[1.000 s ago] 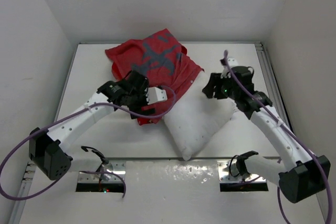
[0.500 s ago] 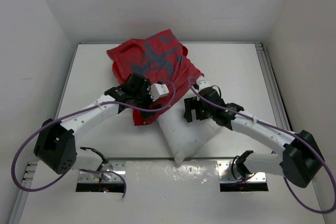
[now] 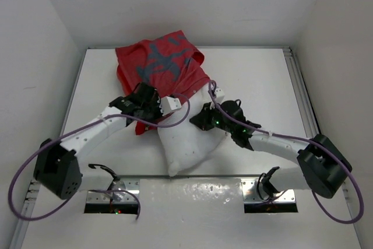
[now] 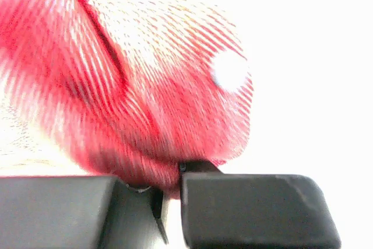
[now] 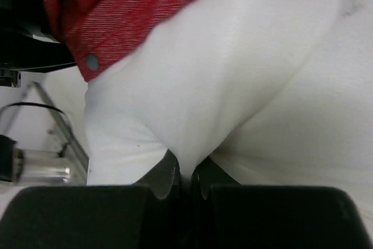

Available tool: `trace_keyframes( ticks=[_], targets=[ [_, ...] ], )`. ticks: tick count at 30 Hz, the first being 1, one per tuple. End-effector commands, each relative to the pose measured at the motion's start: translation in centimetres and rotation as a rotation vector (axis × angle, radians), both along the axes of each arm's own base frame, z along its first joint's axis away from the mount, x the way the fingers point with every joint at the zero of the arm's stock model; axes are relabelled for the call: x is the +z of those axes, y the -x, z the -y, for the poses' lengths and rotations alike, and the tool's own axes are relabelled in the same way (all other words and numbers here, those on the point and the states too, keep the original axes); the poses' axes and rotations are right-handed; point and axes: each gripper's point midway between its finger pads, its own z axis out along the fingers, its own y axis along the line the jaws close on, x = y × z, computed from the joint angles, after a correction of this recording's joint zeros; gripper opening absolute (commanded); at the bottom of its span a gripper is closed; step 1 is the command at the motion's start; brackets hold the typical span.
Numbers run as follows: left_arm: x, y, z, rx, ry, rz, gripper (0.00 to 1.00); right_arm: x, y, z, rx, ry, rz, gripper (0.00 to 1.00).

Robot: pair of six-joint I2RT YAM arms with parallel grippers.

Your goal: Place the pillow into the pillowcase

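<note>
My right gripper goes outward over the table next, mostly up in the top view. It will release the pillow [image 3: 183, 144] there, while much of it still sticks out of the pillowcase [image 3: 195, 91].
The red pillowcase [image 3: 156, 68] lies bunched at the back of the table, its near edge over the top of the white pillow [image 3: 183, 144]. The pillow sticks out toward the table's front edge. My left gripper [image 3: 150, 111] is shut on the pillowcase's near hem; in the left wrist view red fabric [image 4: 145, 103] is pinched in that gripper [image 4: 169, 183]. My right gripper [image 3: 202, 119] is shut on a fold of the pillow's right side. In the right wrist view white pillow fabric [image 5: 233, 86] runs into the gripper [image 5: 185, 178], with the pillowcase [image 5: 128, 10] edge above it.
White walls close in the table at the left, back and right. A metal rail [image 3: 301, 94] runs along the right edge. Two metal mounting plates [image 3: 113, 199] [image 3: 271, 197] sit at the near edge. Purple cables loop off both arms.
Both grippers have gone from open to shut, the left on the pillowcase hem and the right on the pillow. The right arm swung left, and pillow and pillowcase shifted left.
</note>
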Motion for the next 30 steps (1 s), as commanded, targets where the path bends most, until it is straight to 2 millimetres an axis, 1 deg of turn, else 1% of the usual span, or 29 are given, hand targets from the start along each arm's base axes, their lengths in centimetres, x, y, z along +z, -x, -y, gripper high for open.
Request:
trace_keyframes(
  ticks=[1,2,3,4,5,6,7,8,9,10,11,12,13,14,15,16,17,18,19,20,21,22,23,24,26,27,28,29,30],
  targets=[
    [6.4,2.5,3.5,-0.219,0.101,0.063,0.00,12.5,0.8,-3.2,0.070,-0.445,0.309,0.00],
    [7.5,3.4,3.7,-0.246,0.116,0.028,0.00,13.9,0.1,-2.5,0.004,-0.485,0.357,0.00],
    [7.9,4.0,4.0,-0.267,0.126,0.009,0.00,16.4,0.0,-2.2,-0.022,-0.543,0.435,0.00],
    [8.4,4.6,4.2,-0.289,0.145,-0.008,0.00,17.9,0.1,-2.6,-0.030,-0.549,0.496,0.00],
    [8.8,4.9,4.5,-0.304,0.163,-0.003,0.00,19.3,-0.7,-2.4,-0.088,-0.571,0.540,0.00],
    [9.2,5.1,4.6,-0.318,0.176,0.007,0.00,20.1,-1.2,-2.3,-0.127,-0.587,0.563,0.00],
    [9.9,5.1,4.8,-0.328,0.192,0.024,0.00,20.2,-1.8,-2.8,-0.164,-0.601,0.579,0.00],
    [10.7,5.2,5.1,-0.344,0.219,0.032,0.00,23.4,-1.8,-1.9,-0.212,-0.698,0.683,0.00],
    [11.4,5.2,5.2,-0.354,0.238,0.036,0.00,24.3,-2.9,-0.5,-0.321,-0.733,0.709,0.00],
    [12.9,5.0,5.2,-0.367,0.258,0.055,0.00,24.3,-3.3,-0.2,-0.368,-0.755,0.723,0.00],
    [13.9,4.9,5.2,-0.370,0.293,0.062,0.00,25.7,-3.3,1.1,-0.423,-0.812,0.763,0.00],
    [14.7,4.9,5.0,-0.369,0.306,0.076,0.00,25.8,-4.0,2.4,-0.505,-0.814,0.760,0.00],
    [15.9,4.8,5.0,-0.375,0.318,0.098,0.00,26.3,-3.9,3.1,-0.544,-0.800,0.781,0.00],
    [16.7,5.2,5.2,-0.394,0.340,0.106,0.00,25.7,-4.2,2.9,-0.568,-0.756,0.767,0.00],
    [17.3,5.5,5.4,-0.414,0.352,0.113,0.00,25.3,-4.0,2.4,-0.574,-0.719,0.752,0.00],
    [18.3,5.8,5.7,-0.435,0.377,0.120,0.00,24.5,-4.5,2.2,-0.608,-0.654,0.738,0.00],
    [19.0,6.6,6.6,-0.477,0.428,0.103,0.00,22.7,-5.4,0.8,-0.610,-0.557,0.698,0.00],
    [19.4,7.1,7.3,-0.510,0.460,0.090,0.00,21.5,-5.5,-0.2,-0.619,-0.514,0.665,0.00],
    [20.0,7.6,7.9,-0.544,0.494,0.084,0.00,20.2,-6.2,0.0,-0.679,-0.467,0.635,0.00],
    [20.3,8.3,8.8,-0.592,0.540,0.050,0.00,17.8,-7.2,-0.9,-0.697,-0.406,0.603,0.00],
    [20.1,8.4,9.2,-0.613,0.548,0.038,0.00,16.6,-7.7,-1.2,-0.716,-0.371,0.589,0.00],
    [19.5,8.2,9.5,-0.614,0.540,0.025,0.00,15.1,-8.6,-0.9,-0.779,-0.311,0.560,0.00],
    [19.0,7.7,9.4,-0.600,0.523,0.024,0.00,12.9,-9.2,-1.2,-0.798,-0.247,0.543,0.00],
    [18.5,7.2,9.1,-0.589,0.499,0.040,0.00,12.1,-9.5,-0.9,-0.817,-0.217,0.536,0.00],
    [16.7,5.4,7.1,-0.496,0.451,0.061,0.00,9.8,-9.7,-0.4,-0.836,-0.157,0.502,0.00],
    [17.0,5.6,6.9,-0.498,0.450,0.070,0.00,9.0,-9.9,-0.5,-0.833,-0.140,0.479,0.00],
    [17.4,5.7,6.5,-0.497,0.457,0.075,0.00,9.2,-10.4,-1.3,-0.840,-0.191,0.421,0.00],
    [18.7,6.7,6.8,-0.539,0.499,0.081,0.00,6.2,-10.4,-1.9,-0.788,-0.062,0.353,0.00],
    [20.9,7.4,6.7,-0.573,0.520,0.111,0.00,4.7,-11.0,-2.0,-0.791,-0.018,0.321,0.00]
  ],
)
